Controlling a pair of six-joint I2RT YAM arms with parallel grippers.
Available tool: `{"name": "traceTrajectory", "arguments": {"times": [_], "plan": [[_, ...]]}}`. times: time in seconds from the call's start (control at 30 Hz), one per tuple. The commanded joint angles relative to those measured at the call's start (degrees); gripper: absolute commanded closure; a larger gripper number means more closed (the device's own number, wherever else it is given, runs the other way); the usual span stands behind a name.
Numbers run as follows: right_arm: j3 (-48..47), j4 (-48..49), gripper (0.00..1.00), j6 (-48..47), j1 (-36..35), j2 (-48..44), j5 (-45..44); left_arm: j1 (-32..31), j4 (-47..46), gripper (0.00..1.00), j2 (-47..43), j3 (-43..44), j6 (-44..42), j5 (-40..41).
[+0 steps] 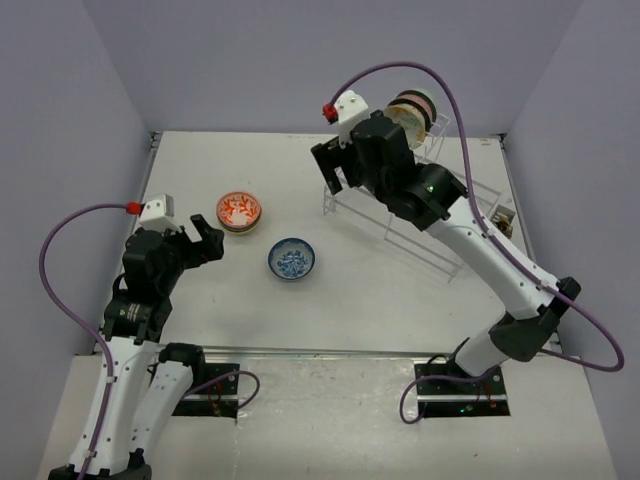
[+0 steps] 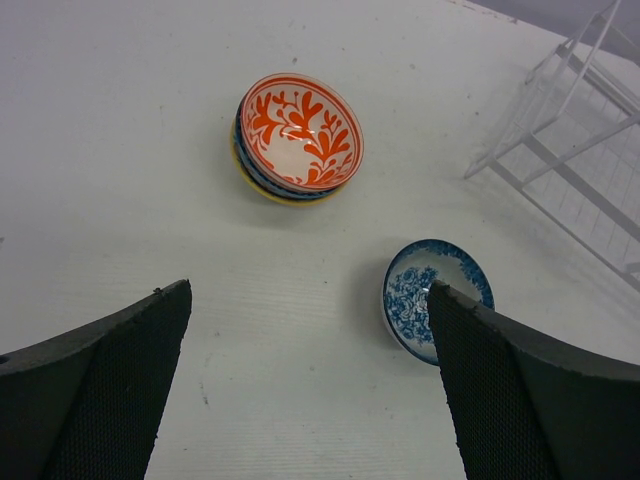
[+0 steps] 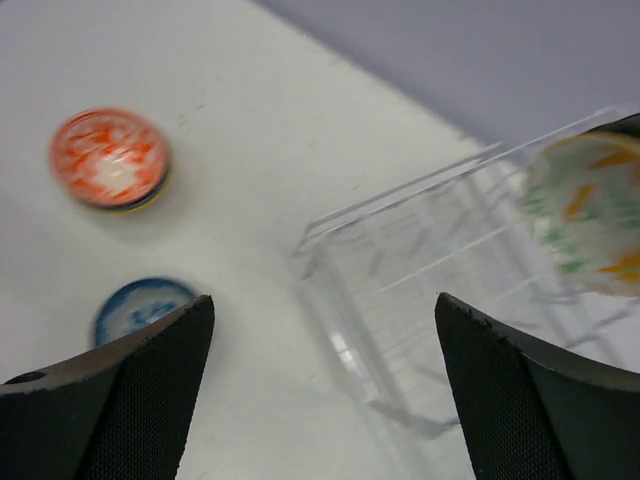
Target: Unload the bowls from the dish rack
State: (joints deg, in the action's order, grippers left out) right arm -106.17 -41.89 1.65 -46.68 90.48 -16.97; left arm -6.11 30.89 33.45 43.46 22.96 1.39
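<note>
My right gripper should next turn and move outward across the rack onto the front bowl's rim, because that bowl stands to its right in the top view.
A red-orange floral bowl tops a small stack on the table, left of centre. A blue-patterned bowl sits alone beside it. The white wire dish rack stands at the right, with several bowls upright in its far raised end. My left gripper is open and empty, just left of the stack. My right gripper is open and empty above the rack's near-left corner. The left wrist view shows the stack, the blue bowl and the rack. The right wrist view is blurred: rack, a racked bowl.
Grey walls close the table on the left, back and right. The table's near edge runs in front of the arm bases. The right arm's purple cable loops over the rack's far end.
</note>
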Motion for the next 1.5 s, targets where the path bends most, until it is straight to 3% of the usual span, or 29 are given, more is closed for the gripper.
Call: {"name": "traceTrajectory", "arguments": {"times": [0.0,0.1,0.17,0.3,0.43,0.57,0.9,1.03,1.1,1.47], "plan": [[3.0,9.2,0.08,-24.3,1.0,1.4,-23.7,0.3,-2.2,0.0,-0.1,-0.1,-0.6,-1.1],[2.0,14.5,0.09,-29.8,4.1,2.8,-27.1,0.3,-2.2,0.0,-0.1,-0.2,-0.7,-1.1],[0.6,16.0,0.19,-30.1,6.8,3.6,-27.5,0.2,-2.3,0.0,-0.2,-0.2,-0.6,-1.1],[0.4,20.6,0.23,-35.7,10.0,6.4,-30.6,-0.3,-2.2,0.0,-0.1,-0.2,-0.7,-1.1],[-1.8,20.9,0.27,-37.2,13.0,9.3,-31.9,-0.7,-2.3,0.0,-0.1,-0.2,-0.8,-1.1],[-2.2,21.3,0.37,-37.3,14.8,11.2,-31.1,-0.9,-2.2,0.0,0.0,-0.3,-0.8,-1.1],[-2.4,25.5,0.45,-40.2,18.4,16.0,-30.6,-1.4,-2.3,0.0,0.4,-0.3,-0.8,-1.1],[-1.3,27.6,0.57,-40.9,19.0,16.8,-30.1,-1.4,-2.3,0.0,0.5,-0.3,-0.7,-1.1],[-1.1,28.0,0.68,-40.1,19.0,17.2,-30.0,-1.4,-2.3,0.0,0.6,-0.3,-0.7,-1.1],[1.9,32.5,0.87,-40.0,19.1,17.1,-31.5,-1.4,-2.3,0.0,0.6,-0.3,-0.7,-1.1]]}}
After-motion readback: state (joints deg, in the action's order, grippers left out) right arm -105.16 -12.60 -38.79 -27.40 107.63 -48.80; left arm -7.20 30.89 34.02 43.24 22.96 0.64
